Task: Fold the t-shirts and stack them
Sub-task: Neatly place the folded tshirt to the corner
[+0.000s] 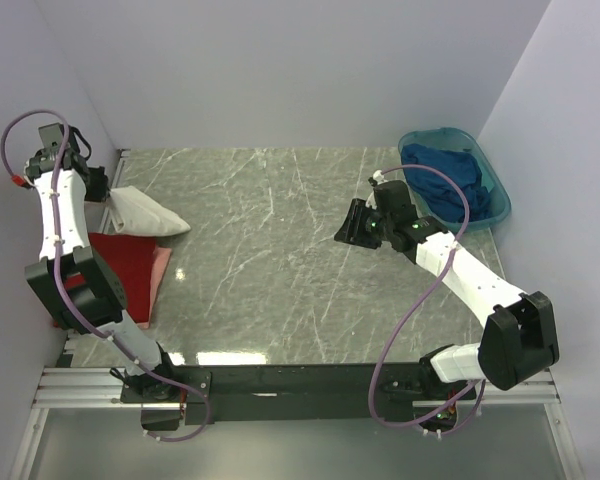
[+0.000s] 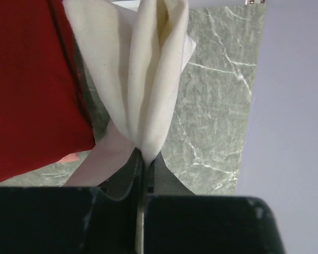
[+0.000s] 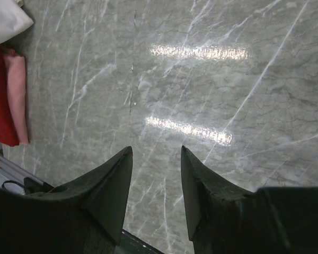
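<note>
My left gripper should next move the cream-white t-shirt point(image 1: 145, 212) back and down onto the flat red t-shirt point(image 1: 122, 272), which is below and back from the gripper, and let go of it there, so both are stacked.
My left gripper point(image 1: 102, 190) is at the far left, shut on a bunched edge of the cream-white t-shirt point(image 1: 145, 212). In the left wrist view the cream-white t-shirt point(image 2: 143, 69) fans out in folds from the left gripper point(image 2: 146, 161). The red t-shirt point(image 1: 125, 268) lies flat beside it at the table's left edge, with a folded pale pink t-shirt showing from under its right border; the red t-shirt point(image 2: 32, 79) also fills the left of the wrist view. The dark blue t-shirt point(image 1: 445, 175) is crumpled in the basin. My right gripper point(image 1: 352, 225) point(image 3: 156, 151) hangs open over bare marble, holding nothing.
The teal oval basin point(image 1: 495, 190) sits at the back right corner against the wall. White walls close in on the left, back and right. The green marble tabletop point(image 1: 270, 260) lies between the arms, with a metal rail point(image 1: 300, 385) along its near edge.
</note>
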Controlling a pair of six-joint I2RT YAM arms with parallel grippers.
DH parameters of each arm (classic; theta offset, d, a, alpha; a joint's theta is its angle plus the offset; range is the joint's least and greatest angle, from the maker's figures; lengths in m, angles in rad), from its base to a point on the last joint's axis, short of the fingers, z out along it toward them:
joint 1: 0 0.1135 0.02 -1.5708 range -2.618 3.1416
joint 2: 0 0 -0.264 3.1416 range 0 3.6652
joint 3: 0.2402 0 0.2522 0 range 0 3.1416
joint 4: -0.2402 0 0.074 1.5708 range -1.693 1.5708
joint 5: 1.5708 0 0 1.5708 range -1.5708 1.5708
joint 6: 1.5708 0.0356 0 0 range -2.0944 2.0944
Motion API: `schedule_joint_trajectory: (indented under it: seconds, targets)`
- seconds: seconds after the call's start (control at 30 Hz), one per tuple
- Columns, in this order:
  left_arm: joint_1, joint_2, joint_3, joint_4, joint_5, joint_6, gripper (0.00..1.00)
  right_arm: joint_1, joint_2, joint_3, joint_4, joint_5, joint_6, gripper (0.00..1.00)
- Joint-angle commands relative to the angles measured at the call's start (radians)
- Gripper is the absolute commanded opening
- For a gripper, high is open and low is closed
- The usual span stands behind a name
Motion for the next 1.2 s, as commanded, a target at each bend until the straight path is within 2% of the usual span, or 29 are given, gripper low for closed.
schedule_joint_trajectory:
  seconds: [0.0, 0.13, 0.5, 0.9, 1.17]
  targets:
    - [0.000, -0.046, 0.082, 0.013, 0.020, 0.022, 0.01, 0.002, -0.040, 0.033, -0.008, -0.007, -0.007, 0.49]
    - [0.002, -0.059, 0.134, -0.004, -0.002, 0.030, 0.01, 0.002, -0.043, 0.033, -0.010, -0.007, -0.007, 0.49]
    - [0.023, -0.117, 0.139, 0.008, -0.002, 0.062, 0.01, 0.002, -0.052, 0.031, -0.011, -0.007, -0.007, 0.49]
    - [0.037, -0.137, 0.228, -0.021, 0.006, 0.105, 0.01, 0.002, -0.060, 0.025, -0.014, -0.002, -0.004, 0.49]
    - [0.063, -0.207, 0.159, -0.016, 0.004, 0.119, 0.00, 0.002, -0.061, 0.027, -0.013, -0.004, -0.004, 0.49]
